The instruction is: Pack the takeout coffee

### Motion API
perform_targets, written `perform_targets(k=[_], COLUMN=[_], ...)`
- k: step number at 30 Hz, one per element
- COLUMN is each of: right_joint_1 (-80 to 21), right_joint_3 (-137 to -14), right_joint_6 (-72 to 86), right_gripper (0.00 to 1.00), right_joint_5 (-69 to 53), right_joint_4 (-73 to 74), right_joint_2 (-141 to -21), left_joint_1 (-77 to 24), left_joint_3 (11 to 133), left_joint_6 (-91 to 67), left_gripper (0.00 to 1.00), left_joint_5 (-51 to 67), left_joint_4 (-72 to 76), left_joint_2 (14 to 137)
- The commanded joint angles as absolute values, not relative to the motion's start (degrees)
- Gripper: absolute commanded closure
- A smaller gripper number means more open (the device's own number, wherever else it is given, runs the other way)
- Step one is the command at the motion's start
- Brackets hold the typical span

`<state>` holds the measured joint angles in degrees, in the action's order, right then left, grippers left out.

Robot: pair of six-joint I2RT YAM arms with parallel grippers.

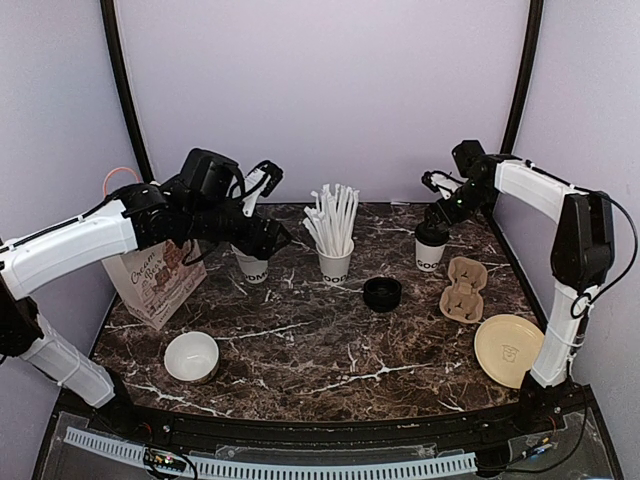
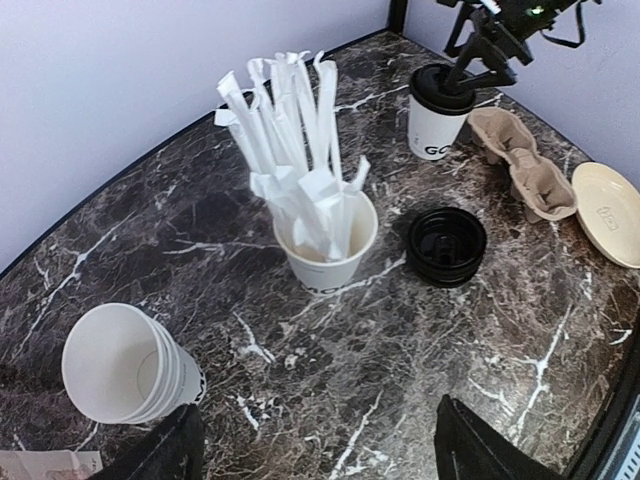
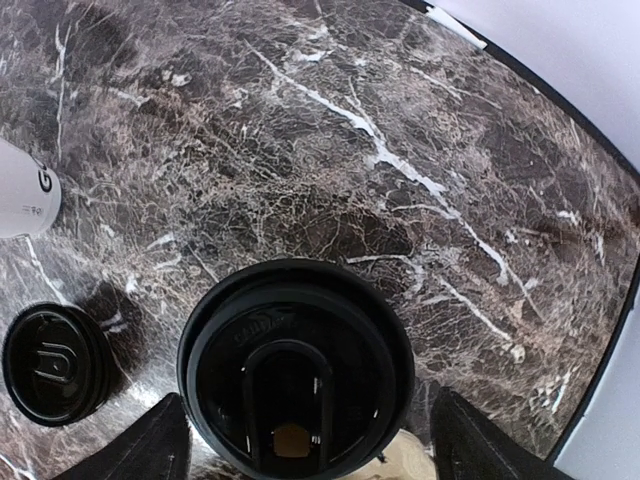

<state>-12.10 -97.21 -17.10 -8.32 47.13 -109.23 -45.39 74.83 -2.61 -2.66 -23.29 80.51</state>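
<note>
The left gripper moves to the left in its wrist view and down onto the stack's rim facing the straws next, as bare marble lies between its fingers.
One takeout coffee cup, white with dark lettering and a black lid, stands at the back right of the marble table. My right gripper hovers just above it. In the right wrist view the lid sits between the fingers, which straddle it, open. A second black lid lies loose mid-table. A stack of lidless white cups stands at the back left. My left gripper is beside it, open over bare marble, the stack just left of its left finger.
A white cup full of straws stands at the back centre. A brown pulp cup carrier and a cream plate lie on the right. A printed paper bag and a low white bowl are on the left.
</note>
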Motion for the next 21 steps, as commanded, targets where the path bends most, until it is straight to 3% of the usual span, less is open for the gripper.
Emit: perform_targets(k=[1, 8, 16, 21], right_joint_1=[-11.70, -11.69, -11.69, -11.71], right_joint_3=[-100.32, -100.57, -86.32, -75.99], right_joint_6=[-15.44, -13.77, -16.84, -21.06], right_gripper=[0.05, 0.02, 0.07, 0.07], right_joint_5=[-8.93, -9.95, -28.02, -37.16], right_joint_4=[47.40, 48.05, 42.77, 38.04], right_joint_2=[-109.07, -103.97, -88.94, -80.16], left_joint_1=[-43.70, -40.51, -35.57, -34.15], left_joint_3=[79.61, 83.84, 89.16, 91.33], left_joint_6=[-1.62, -1.42, -0.78, -0.44], left_gripper=[0.18, 0.18, 0.45, 0.43], left_joint_5=[-6.92, -9.24, -4.46, -1.24], left_joint_4=[-29.37, -34.32, -39.95, -40.01], left_joint_2=[83.63, 86.70, 91.78, 96.97])
